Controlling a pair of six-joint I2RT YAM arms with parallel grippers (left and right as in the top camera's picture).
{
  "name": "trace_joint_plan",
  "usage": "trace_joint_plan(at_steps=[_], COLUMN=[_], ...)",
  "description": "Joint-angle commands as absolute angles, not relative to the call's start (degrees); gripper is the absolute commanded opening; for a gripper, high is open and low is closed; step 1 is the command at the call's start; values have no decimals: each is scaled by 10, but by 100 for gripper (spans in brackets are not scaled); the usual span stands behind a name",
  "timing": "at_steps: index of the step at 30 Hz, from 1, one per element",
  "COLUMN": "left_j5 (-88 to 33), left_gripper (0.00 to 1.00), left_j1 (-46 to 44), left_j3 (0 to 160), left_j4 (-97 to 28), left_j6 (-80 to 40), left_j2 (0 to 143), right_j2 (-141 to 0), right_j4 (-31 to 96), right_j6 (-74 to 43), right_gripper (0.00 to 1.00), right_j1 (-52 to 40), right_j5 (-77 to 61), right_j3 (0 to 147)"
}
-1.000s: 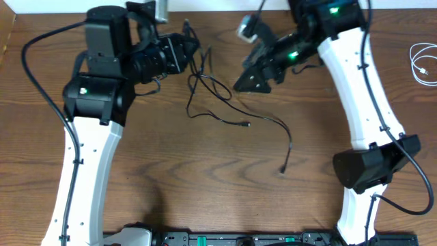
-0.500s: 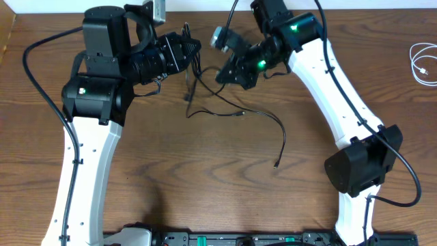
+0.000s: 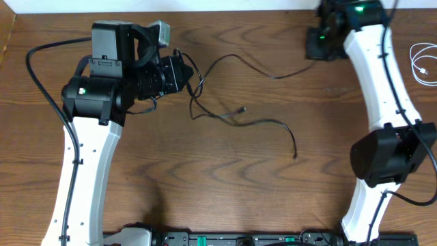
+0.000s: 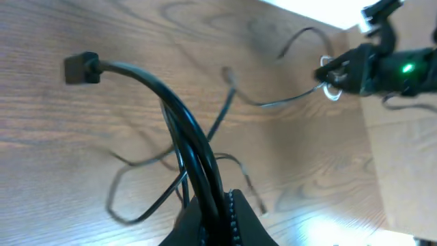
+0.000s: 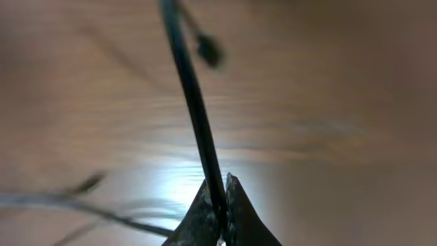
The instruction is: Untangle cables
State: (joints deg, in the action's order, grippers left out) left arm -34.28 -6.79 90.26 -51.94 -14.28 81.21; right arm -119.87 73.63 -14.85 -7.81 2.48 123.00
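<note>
The black cable in my right gripper goes toward the tabletop beside the white cable next and comes free there. It still runs into the heap of black cables.
Thin black cables (image 3: 205,96) bunch in front of my left gripper (image 3: 186,74), which is shut on a few strands of them (image 4: 184,130); one strand ends in a small plug (image 4: 82,68). One black cable (image 3: 235,60) stretches from the bunch to the back right, where my right gripper (image 3: 316,53) is shut on it. In the right wrist view that cable (image 5: 194,109) runs up from between the closed jaws of the right gripper (image 5: 222,208). Another black cable (image 3: 266,123) trails loose across the table to the right. A white cable (image 3: 422,63) lies coiled at the far right edge.
The wooden table (image 3: 225,184) carries both arm bases at its front edge. The left arm's thick black cable (image 3: 41,75) loops at the far left. A pale wall edge runs along the back.
My right gripper went to the tangle, shut on a black cable, and has swung away to the back right, drawing that cable out. The left gripper kept its hold.
</note>
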Motion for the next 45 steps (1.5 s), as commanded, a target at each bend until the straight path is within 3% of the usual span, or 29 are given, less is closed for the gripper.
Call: trace_joint_plan(at_steps=[1,7,14,19,28,37,40,45], left_j5=[-335,-287,-105,168,380,294,183,49], left_gripper=[8,8,9,8,7,7,8,8], left_j1=[-67,-67,-67,-67,-67,-67,-67,-67], left_j3=[917,909,906,905,904,904,904,904], left_j4=[-533,-549,-577,-614,-634,-617,-586,-558], left_j6=[-79,-58,-66,-245,-392,-346,-272,-252], left_j2=[811,813,813,813,813,813,813,813], right_j2=[-1177,-1177,-1177,-1177,-1177,-1176,-1176,-1176], right_j4=[754,788,816,839,865,842,849,859], right_j6=[-215,-238,-238,-242,-255,-223,-177,-166], right_gripper=[1,1,1,1,1,1,1,1], right_j1=[-49,14,101,153,212,236,263,330], right_j5=[137,182,178,175,175,131,43,-37], right_j3=[1228,1228,1228,1228,1228,1263,1362,1522])
